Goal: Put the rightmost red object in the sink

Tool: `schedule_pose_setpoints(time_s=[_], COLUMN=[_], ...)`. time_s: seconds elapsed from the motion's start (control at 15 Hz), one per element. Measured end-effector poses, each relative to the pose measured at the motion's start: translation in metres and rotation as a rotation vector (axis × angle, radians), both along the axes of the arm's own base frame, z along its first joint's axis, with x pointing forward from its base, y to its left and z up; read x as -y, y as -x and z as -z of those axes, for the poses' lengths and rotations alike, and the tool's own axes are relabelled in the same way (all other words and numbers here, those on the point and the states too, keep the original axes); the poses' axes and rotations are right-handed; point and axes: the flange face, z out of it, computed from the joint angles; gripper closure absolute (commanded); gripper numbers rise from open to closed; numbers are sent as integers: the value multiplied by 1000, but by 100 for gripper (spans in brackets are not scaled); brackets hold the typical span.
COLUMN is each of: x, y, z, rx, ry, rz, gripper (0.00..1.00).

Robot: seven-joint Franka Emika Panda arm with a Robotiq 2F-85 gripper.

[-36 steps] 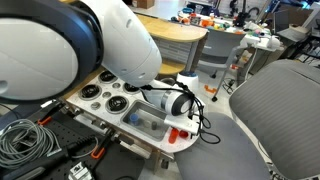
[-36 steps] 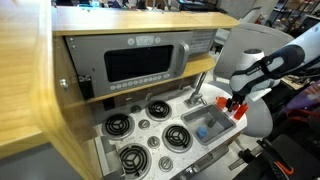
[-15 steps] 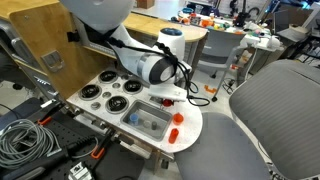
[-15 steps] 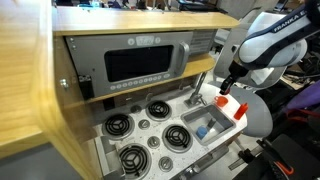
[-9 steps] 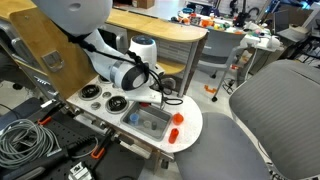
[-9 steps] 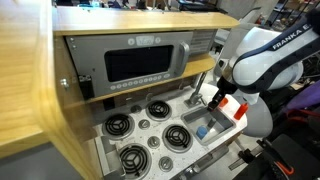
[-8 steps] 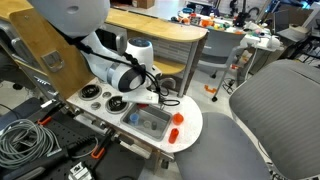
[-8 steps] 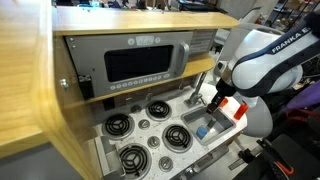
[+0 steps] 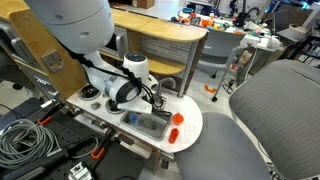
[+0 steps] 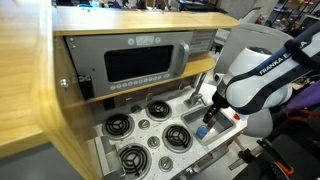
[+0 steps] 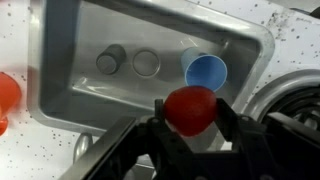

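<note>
My gripper next needs to go down into the sink, clear of the blue cup, and release the red object, as bare sink bottom beside the drain fittings is below it.
In the wrist view the small round rightmost red object (image 11: 190,104) sits pinched between the two black fingers of my gripper (image 11: 190,114), which is shut on it. Directly beneath lies the grey sink (image 11: 70,90), with one round drain fitting, a small grey cylinder and a blue cup-like piece (image 11: 207,70) on its floor. In both exterior views the gripper (image 9: 152,100) (image 10: 208,116) hangs low over the sink (image 9: 146,126) (image 10: 192,131); the held piece is hidden there by the arm.
Two other red pieces (image 9: 178,117) (image 9: 172,133) lie on the white counter beside the basin; one shows at the wrist view's left edge (image 11: 5,95). Black burners (image 10: 157,108) (image 10: 118,125) sit beyond the sink. The faucet (image 10: 197,86) stands at the basin's back. A grey chair (image 9: 270,120) stands close by.
The arm has swung from the counter's edge near the red pieces to over the basin and risen a little, with the red piece now gripped.
</note>
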Motion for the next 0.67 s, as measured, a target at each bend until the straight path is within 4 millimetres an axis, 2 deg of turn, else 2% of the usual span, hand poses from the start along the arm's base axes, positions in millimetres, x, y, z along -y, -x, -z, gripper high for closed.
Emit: schedule_pose_setpoints(time_s=[0.4,0.67], x=[20,23], y=[-19,-27], z=[20,42], rx=[31,27], ry=[25,46], rz=[152,206], gripper=[73,73])
